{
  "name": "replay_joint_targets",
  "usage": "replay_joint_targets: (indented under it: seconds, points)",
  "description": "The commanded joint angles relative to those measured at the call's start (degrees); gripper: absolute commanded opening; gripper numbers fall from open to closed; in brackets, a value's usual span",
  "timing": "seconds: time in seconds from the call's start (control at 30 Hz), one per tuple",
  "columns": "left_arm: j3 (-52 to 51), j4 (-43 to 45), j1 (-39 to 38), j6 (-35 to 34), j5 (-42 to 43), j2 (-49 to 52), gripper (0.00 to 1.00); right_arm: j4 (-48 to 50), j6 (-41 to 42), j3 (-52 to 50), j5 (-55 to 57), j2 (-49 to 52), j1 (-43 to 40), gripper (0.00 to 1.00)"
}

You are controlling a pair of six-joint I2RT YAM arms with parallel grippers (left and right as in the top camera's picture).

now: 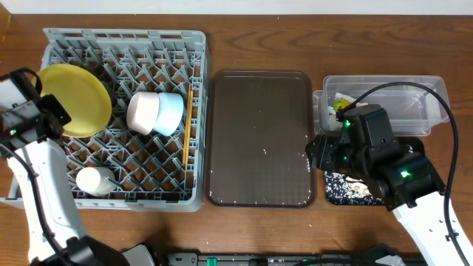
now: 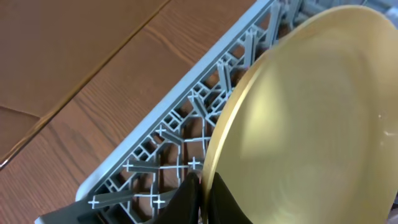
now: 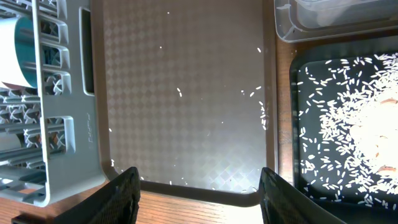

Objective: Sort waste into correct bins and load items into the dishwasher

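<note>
My left gripper shifts toward the white bowl next, tipping the plate upright among the rack's wires, since the plate (image 1: 76,100) is still tilted too flat to stand in the rack.
The round yellow plate (image 1: 76,100) stands tilted at the left end of the grey dishwasher rack (image 1: 126,193). My left gripper (image 1: 53,112) is shut on the plate's rim (image 2: 292,118), its jaws pinching the edge (image 2: 202,200) over the rack lattice (image 2: 168,165). A white bowl (image 1: 144,112), a light blue bowl (image 1: 171,114), chopsticks (image 1: 187,127) and a white cup (image 1: 94,180) sit in the rack. My right gripper (image 3: 199,198) hangs open and empty beside the right rim of the brown tray (image 3: 186,74). Rice grains (image 3: 348,118) lie in the black tray (image 1: 336,193).
A few loose grains (image 3: 262,116) dot the brown tray (image 1: 259,133) near its right rim. The clear tub (image 1: 403,92) at the back right holds a wrapper and paper scraps (image 1: 334,103). Bare wooden table lies in front of the tray.
</note>
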Motion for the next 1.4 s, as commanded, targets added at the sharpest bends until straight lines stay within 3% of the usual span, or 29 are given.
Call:
replay_joint_targets:
  seconds: [0.0, 0.27, 0.43, 0.57, 0.63, 0.67, 0.87, 1.07, 1.23, 1.37]
  points:
    - [0.1, 0.3, 0.1, 1.5, -1.8, 3.0, 0.07, 0.2, -0.5, 0.0, 0.5, 0.0, -0.9, 0.59]
    - [0.1, 0.8, -3.4, 1.7, -2.8, 4.0, 0.07, 0.2, -0.5, 0.0, 0.5, 0.0, -0.9, 0.60]
    - [0.1, 1.0, -7.9, 2.2, -12.9, 4.1, 0.07, 0.1, -0.5, 0.0, 0.5, 0.0, -0.9, 0.60]
    - [0.1, 0.2, -10.8, 2.3, -14.2, 4.1, 0.08, 0.1, -0.5, 0.0, 0.5, 0.0, -0.9, 0.60]
    - [0.1, -0.9, -12.7, 1.6, -14.2, 4.0, 0.17, 0.1, -0.5, 0.0, 0.5, 0.0, -0.9, 0.60]
    - [0.1, -1.6, -13.7, 0.6, -14.1, 4.0, 0.29, 0.1, -0.5, 0.0, 0.5, 0.0, -0.9, 0.60]
    - [0.1, -4.6, -21.7, -1.4, -6.7, 3.7, 0.37, 0.1, -0.5, 0.0, 0.5, 0.0, -0.9, 0.60]
    - [0.2, -7.5, -31.6, -2.4, -6.2, 1.4, 0.49, -0.1, -0.5, 0.0, 0.5, 0.0, -0.9, 0.60]
    - [0.5, -10.4, -39.7, -7.7, -6.2, -5.1, 0.63, -0.1, -0.7, 0.0, 0.5, -0.1, -0.9, 0.60]
    - [0.6, -12.5, -44.7, -11.5, -3.7, -13.5, 0.69, 0.9, -6.1, 0.0, -0.9, -1.0, -0.9, 0.60]
